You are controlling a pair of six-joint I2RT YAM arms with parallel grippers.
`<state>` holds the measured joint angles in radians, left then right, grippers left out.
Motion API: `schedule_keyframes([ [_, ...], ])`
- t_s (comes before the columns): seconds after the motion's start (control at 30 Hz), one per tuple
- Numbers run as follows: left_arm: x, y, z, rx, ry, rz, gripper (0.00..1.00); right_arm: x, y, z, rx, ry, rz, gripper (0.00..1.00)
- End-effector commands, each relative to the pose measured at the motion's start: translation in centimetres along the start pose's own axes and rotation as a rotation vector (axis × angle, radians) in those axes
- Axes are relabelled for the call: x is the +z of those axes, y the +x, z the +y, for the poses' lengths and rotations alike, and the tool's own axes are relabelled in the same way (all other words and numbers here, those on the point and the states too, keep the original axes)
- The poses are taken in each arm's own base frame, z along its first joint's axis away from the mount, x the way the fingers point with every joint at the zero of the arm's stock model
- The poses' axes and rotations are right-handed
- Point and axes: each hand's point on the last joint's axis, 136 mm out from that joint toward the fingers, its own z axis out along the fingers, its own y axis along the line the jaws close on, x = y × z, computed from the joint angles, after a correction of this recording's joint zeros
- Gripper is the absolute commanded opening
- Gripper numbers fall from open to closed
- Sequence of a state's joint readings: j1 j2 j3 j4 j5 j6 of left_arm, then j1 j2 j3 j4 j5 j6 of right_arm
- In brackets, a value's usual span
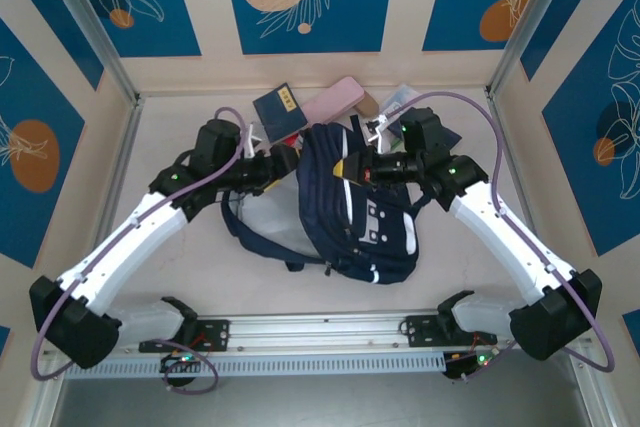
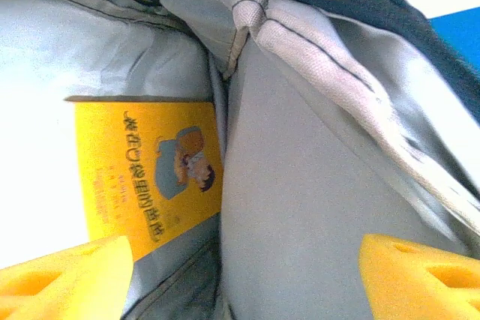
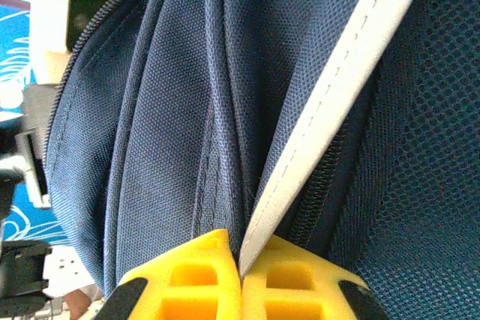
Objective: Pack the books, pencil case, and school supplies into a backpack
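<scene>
The right gripper lowers the pinched white stripe toward the grey lining (image 2: 315,200) next, before releasing it, as the orange-yellow book rests inside.
The navy backpack (image 1: 350,217) lies mid-table with its mouth facing left. My right gripper (image 3: 241,264) is shut on the backpack's fabric, pinching a white stripe (image 3: 330,110) by the zipper. My left gripper (image 2: 240,286) sits inside the opening, open, its yellow fingertips (image 2: 67,279) spread wide with nothing between them. An orange-yellow book (image 2: 150,177) with a cartoon figure rests free against the grey lining (image 2: 315,200). Behind the bag, a dark navy book (image 1: 281,110) and the pink pencil case (image 1: 335,99) lie on the table. A pale printed packet (image 1: 400,97) is partly hidden by the right arm.
Both arms (image 1: 150,217) reach in from the near corners and meet over the bag. A dark strap trails off the backpack's far side. Metal frame posts (image 1: 85,27) and patterned walls close in the table on three sides.
</scene>
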<state>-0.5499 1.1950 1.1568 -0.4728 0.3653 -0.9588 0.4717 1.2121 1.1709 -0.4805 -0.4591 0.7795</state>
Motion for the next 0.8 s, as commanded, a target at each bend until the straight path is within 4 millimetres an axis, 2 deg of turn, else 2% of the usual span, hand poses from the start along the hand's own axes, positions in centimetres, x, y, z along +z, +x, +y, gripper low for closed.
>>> schedule_keyframes([
  [0.0,-2.1,0.5,3.3,0.006,-0.141,-0.006,0.78,0.5,0.0,-0.1,-0.057,0.011,-0.009,0.00],
  [0.13,-5.8,-1.5,5.0,-0.008,-0.265,-0.128,0.77,3.8,1.3,-1.1,-0.092,0.073,0.061,0.00],
  [0.27,-8.5,-3.3,4.7,0.021,-0.315,-0.229,0.78,7.5,2.6,-2.6,-0.042,0.145,0.111,0.00],
  [0.33,-9.2,-3.7,4.3,0.036,-0.318,-0.249,0.78,9.1,3.1,-4.3,0.048,0.193,0.133,0.07],
  [0.4,-9.4,-3.7,4.0,0.046,-0.309,-0.252,0.78,10.8,3.5,-4.8,0.102,0.180,0.176,0.13],
  [0.47,-9.4,-3.6,4.0,0.052,-0.311,-0.248,0.78,12.4,4.0,-4.9,0.103,0.177,0.231,0.26],
  [0.5,-9.5,-3.6,4.1,0.055,-0.312,-0.248,0.78,13.0,4.3,-5.0,0.089,0.196,0.259,0.38],
  [0.53,-9.5,-3.5,4.2,0.056,-0.315,-0.247,0.78,13.4,4.4,-5.0,0.067,0.223,0.278,0.49],
  [0.6,-9.5,-3.4,4.3,0.060,-0.316,-0.247,0.78,13.4,4.4,-5.1,0.021,0.277,0.295,0.59],
  [0.7,-9.4,-3.3,4.4,0.068,-0.311,-0.244,0.78,12.3,3.9,-5.4,-0.019,0.334,0.272,0.66],
  [0.77,-9.1,-3.2,4.5,0.073,-0.306,-0.239,0.78,11.0,3.2,-5.8,-0.031,0.356,0.241,0.66],
])
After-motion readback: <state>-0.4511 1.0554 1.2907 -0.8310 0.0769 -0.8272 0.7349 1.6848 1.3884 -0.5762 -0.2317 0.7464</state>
